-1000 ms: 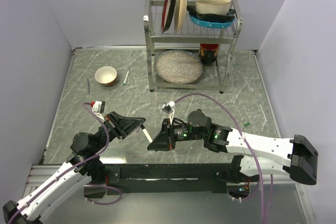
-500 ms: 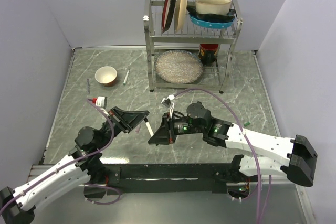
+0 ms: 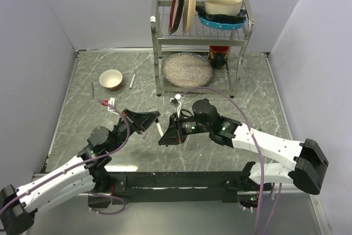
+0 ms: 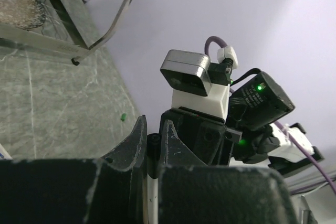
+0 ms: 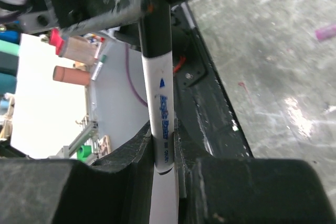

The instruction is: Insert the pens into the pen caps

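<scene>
My left gripper is holding the capped pen, and next it should tilt downward and come down to release the pen on the tabletop.
A white pen [image 3: 158, 129] spans between my two grippers above the table. My right gripper [image 3: 166, 135] is shut on its rear end, printed with blue letters [image 5: 164, 121]. My left gripper [image 3: 150, 120] is shut on a dark cap [image 4: 152, 149] that sits over the pen's front end, with the white barrel [image 4: 149, 199] showing below it. The cap also shows in the right wrist view [image 5: 156, 22]. A second white pen [image 3: 132, 81] lies on the table beside the bowl. A tiny green piece [image 4: 122, 116], perhaps the greenish cap, lies on the table.
A metal dish rack [image 3: 159, 48] with plates and a pot stands at the back, a grainy round plate [image 3: 187, 70] under it. A small bowl [image 3: 111, 79] sits back left, a thin dark stick [image 3: 92, 89] next to it. A pink bit [image 5: 326, 31] lies on the table.
Both arms have moved away from the near edge. The grippers have stayed about as far apart, so about as much of the white pen shows between them.
</scene>
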`<state>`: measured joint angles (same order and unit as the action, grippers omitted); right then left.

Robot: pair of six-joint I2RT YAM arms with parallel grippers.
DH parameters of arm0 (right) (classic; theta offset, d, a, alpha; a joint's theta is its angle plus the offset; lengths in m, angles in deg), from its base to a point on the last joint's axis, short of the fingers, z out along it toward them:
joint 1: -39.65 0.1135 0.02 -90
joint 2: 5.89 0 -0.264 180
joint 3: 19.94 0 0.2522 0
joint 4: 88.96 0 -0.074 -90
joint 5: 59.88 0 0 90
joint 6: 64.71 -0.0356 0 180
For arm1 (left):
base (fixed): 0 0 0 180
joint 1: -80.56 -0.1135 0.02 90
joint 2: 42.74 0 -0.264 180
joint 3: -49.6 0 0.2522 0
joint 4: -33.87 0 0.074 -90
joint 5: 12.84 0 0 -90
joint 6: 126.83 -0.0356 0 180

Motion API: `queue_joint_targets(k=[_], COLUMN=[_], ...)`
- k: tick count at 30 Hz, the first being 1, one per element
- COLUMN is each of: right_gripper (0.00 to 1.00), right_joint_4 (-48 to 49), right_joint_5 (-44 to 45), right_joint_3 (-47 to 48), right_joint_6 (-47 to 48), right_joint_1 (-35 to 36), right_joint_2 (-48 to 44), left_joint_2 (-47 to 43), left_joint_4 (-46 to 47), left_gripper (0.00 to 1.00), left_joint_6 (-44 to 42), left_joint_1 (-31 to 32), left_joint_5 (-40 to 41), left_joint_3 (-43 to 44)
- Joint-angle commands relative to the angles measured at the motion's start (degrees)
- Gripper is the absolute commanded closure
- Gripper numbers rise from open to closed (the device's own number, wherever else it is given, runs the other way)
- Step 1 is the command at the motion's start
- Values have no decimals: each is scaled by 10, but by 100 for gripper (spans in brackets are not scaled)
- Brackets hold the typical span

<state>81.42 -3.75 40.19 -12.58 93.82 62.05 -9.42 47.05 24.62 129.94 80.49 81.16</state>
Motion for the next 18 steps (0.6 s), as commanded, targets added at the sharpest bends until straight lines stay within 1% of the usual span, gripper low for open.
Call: queue_joint_targets(k=[1,4,9,10,11,13,15,17,18], right_gripper=[100,100,100,100,100,100,100,100,100], right_joint_4=[242,241,286,290,304,313,315,301,295], right_joint_5=[221,216,188,187,181,173,148,117,105], right_joint_3=[131,142,116,110,102,86,87,98,108], right_joint_6=[23,28,-2,-5,-12,-16,-18,-17,-18], right_joint_1=[-73,-86,-116,-120,-121,-122,-122,-122,-122], right_joint_2=[11,31,41,40,33,28,34,55,62], left_joint_2=[53,58,27,19,7,-3,-5,17,27], left_joint_4=[-149,-136,-157,-162,-193,-221,-231,-251,-278], left_gripper=[99,99,99,99,99,99,99,99,99], left_joint_6=[-23,-18,-36,-41,-48,-55,-57,-66,-80], left_joint_1=[98,99,101,101,101,102,101,100,100], left_joint_5=[-264,-270,-255,-250,-237,-200,-181,-158,-145], left_joint_3=[-21,-31,-35,-36,-32,-21,-4,20,52])
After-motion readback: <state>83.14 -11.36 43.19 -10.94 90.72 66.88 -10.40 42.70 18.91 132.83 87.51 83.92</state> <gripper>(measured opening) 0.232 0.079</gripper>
